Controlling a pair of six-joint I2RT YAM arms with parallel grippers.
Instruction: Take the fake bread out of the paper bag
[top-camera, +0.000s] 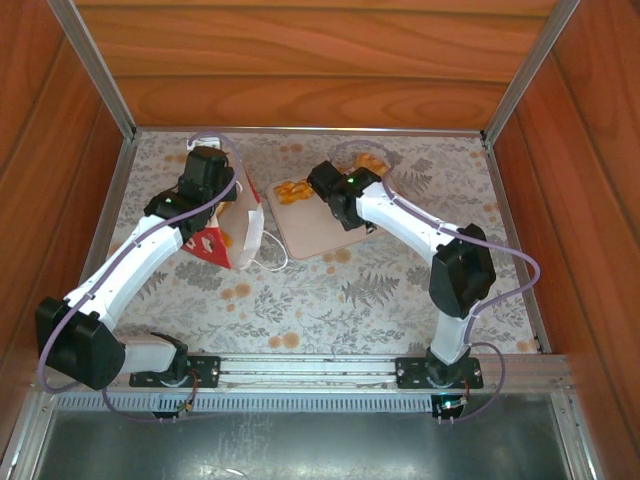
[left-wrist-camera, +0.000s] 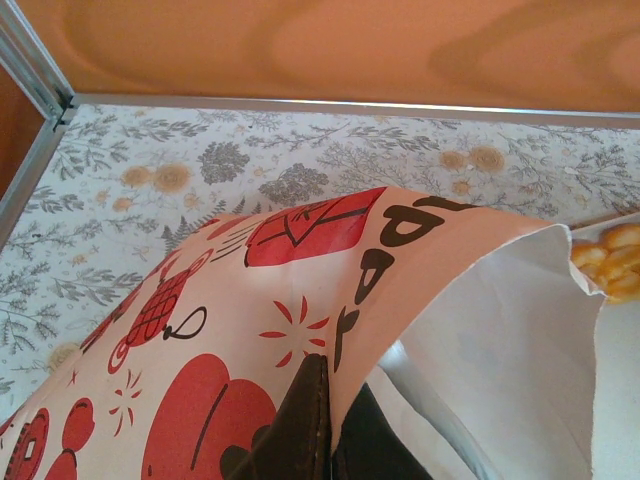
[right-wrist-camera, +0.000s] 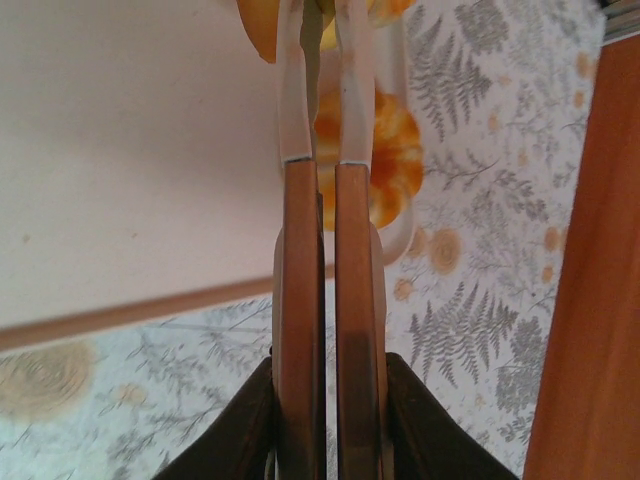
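The golden fake bread should next be lowered by my right gripper onto the bare surface of the beige tray below, clear of the corner piece, and released there.
The paper bag (top-camera: 238, 226), white with red patterns, stands tilted at the left of the table. My left gripper (top-camera: 207, 178) is shut on its upper edge. In the left wrist view the bag's wall (left-wrist-camera: 300, 290) is pinched between the dark fingers (left-wrist-camera: 300, 430), and its white inside (left-wrist-camera: 500, 340) gapes to the right. My right gripper (top-camera: 314, 186) reaches over the beige tray (top-camera: 318, 232). Its fingers (right-wrist-camera: 300, 300) stand almost together, with a golden piece of fake bread (right-wrist-camera: 258, 30) at the tips. Fake bread (top-camera: 293, 190) lies on the tray's far corner.
More golden pieces (top-camera: 371, 160) sit on the tray. The bag's white cord handle (top-camera: 272, 258) trails on the floral tablecloth. Wooden walls and metal rails enclose the table on three sides; the back wall (right-wrist-camera: 590, 300) is close to my right gripper.
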